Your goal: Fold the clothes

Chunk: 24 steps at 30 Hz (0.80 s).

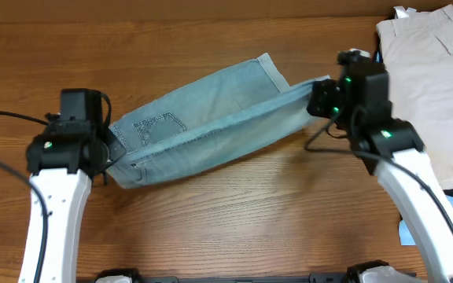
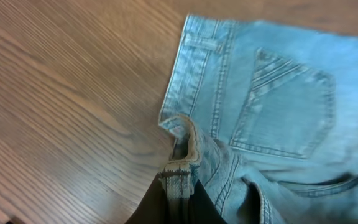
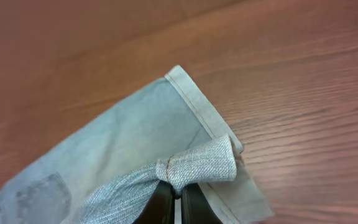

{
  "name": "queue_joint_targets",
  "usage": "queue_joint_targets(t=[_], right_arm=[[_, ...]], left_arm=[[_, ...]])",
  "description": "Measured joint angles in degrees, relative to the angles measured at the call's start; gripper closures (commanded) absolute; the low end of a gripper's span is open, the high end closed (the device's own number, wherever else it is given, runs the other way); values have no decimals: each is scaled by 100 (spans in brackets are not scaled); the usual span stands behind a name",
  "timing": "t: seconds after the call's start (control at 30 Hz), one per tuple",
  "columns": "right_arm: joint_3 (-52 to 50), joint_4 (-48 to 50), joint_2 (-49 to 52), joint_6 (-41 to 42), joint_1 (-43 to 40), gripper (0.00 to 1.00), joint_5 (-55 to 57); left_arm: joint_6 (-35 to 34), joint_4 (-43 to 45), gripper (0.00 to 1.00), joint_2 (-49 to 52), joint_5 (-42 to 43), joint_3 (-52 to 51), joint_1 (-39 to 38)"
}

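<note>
My left gripper lowers next, then carries the pinched waistband away from my base toward the far waistband corner (image 1: 115,126) (image 2: 192,20).
The faded light-blue jeans (image 1: 211,118) are stretched across the wooden table between both arms, partly lifted, back pocket up. My left gripper (image 1: 115,156) is shut on the waistband end; in the left wrist view its fingers (image 2: 178,186) pinch the waistband, with the back pocket (image 2: 284,112) beyond. My right gripper (image 1: 318,98) is shut on the leg hem end; in the right wrist view its fingers (image 3: 178,193) pinch a bunched fold of denim (image 3: 197,165) above the flat hem (image 3: 197,106).
Beige trousers (image 1: 435,79) lie at the table's right edge behind my right arm. A dark item and a bit of bright blue cloth (image 1: 406,232) sit at the right edge. Bare wood table (image 1: 234,220) lies in front of the jeans.
</note>
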Motion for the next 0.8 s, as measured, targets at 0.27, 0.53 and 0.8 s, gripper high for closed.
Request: queue_joint_targets(t=[0.27,0.53,0.8], right_arm=[[0,1134,1462,-48,2,96,-205],[0,1963,2024,-57,184,96,-225],[0,2258,2035,-70,354,96,-46]], left_arm=[[-269,883,96,935,-28,-402,0],[-409,1587,96,1775,-136,-431,0],[-487,1261,97,1849,-146,-426,160]])
